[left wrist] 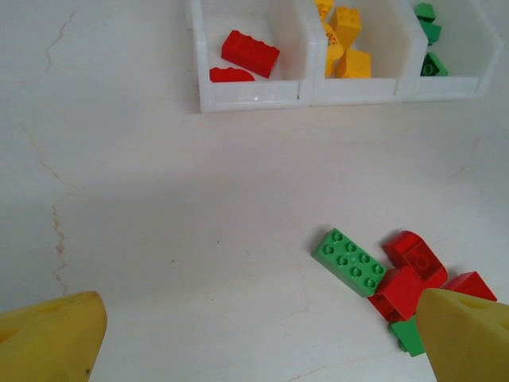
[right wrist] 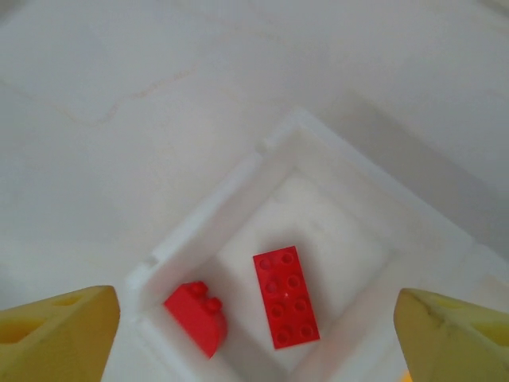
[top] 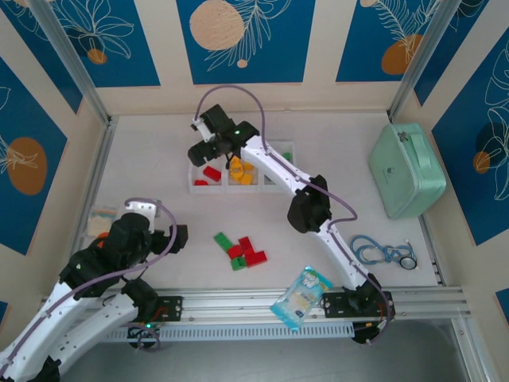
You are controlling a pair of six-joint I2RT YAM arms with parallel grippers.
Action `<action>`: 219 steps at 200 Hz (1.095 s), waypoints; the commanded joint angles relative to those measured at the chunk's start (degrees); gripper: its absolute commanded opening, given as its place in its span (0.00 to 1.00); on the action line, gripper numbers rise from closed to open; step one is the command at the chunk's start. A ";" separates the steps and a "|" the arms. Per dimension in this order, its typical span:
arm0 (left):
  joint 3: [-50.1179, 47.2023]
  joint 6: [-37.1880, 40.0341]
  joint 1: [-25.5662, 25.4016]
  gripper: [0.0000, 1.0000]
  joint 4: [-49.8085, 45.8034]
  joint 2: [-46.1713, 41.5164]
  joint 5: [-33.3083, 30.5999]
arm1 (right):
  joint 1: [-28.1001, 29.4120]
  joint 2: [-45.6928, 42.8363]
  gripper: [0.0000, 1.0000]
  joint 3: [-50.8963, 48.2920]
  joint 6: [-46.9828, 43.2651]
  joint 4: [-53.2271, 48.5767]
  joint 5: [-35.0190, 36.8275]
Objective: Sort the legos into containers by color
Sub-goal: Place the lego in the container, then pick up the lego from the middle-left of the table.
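The left gripper moves toward the pile, turns and lowers there next, because the green brick's far end lies clear of the red bricks.
The three joined white containers stand mid-table. Their left bin holds two red legos, a flat one and a rounded one. Yellow-orange legos fill the middle bin and green ones the right bin. My right gripper hangs open over the left bin with nothing between its fingers. A loose pile lies nearer on the table: a green brick, red bricks and another green piece. My left gripper is open and empty, left of that pile.
A large mint-green case sits at the right edge. A blue-white snack packet lies on the front rail, with a coiled blue cord to its right. A pale packet lies at the far left beside my left arm.
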 commanded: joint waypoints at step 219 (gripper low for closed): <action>4.84 -55.34 -14.40 0.80 16.62 54.90 -4.54 | -15.14 -84.21 0.98 -98.28 18.61 15.08 -9.41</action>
